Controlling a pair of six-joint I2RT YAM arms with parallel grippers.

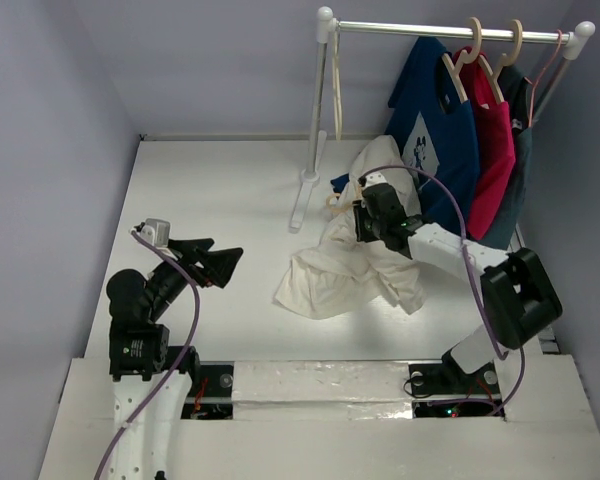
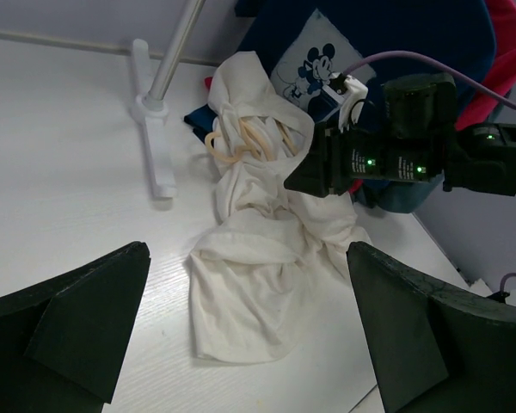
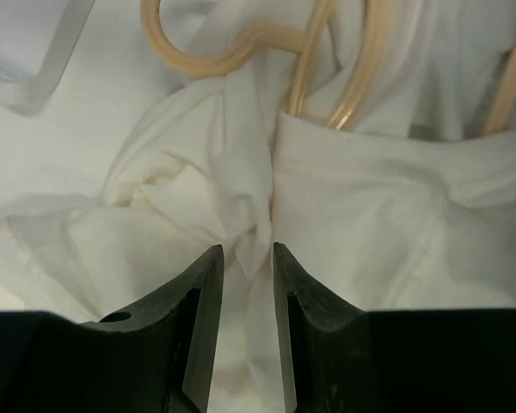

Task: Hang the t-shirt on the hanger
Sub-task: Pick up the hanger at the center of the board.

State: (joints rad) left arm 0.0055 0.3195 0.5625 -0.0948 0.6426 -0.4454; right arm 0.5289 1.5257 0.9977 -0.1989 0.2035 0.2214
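Observation:
The left gripper moves across, outward and down onto the hook next, since the hanger's hook (image 1: 334, 206) (image 2: 213, 151) pokes out below it and to its right in the top view.
The cream-white t-shirt (image 1: 340, 268) (image 2: 258, 267) (image 3: 370, 215) lies crumpled on the white table, its far end heaped over the tan wooden hanger (image 1: 333, 204) (image 2: 241, 142) (image 3: 198, 56). The hanger's hook and arms poke out of the cloth. My right gripper (image 1: 365, 225) (image 2: 297, 181) (image 3: 248, 254) points down into the heap, its jaws a narrow gap apart. Nothing is between them; the shirt lies below. My left gripper (image 1: 220, 262) (image 2: 248, 249) hovers wide open over the table left of the shirt, holding nothing.
A white clothes rack (image 1: 318, 100) stands at the back, its foot (image 1: 302, 200) just left of the heap. A navy printed shirt (image 1: 440, 130), a red shirt (image 1: 495, 140) and a thin pink wire hanger (image 1: 550, 60) hang from its rail. Walls close in on both sides.

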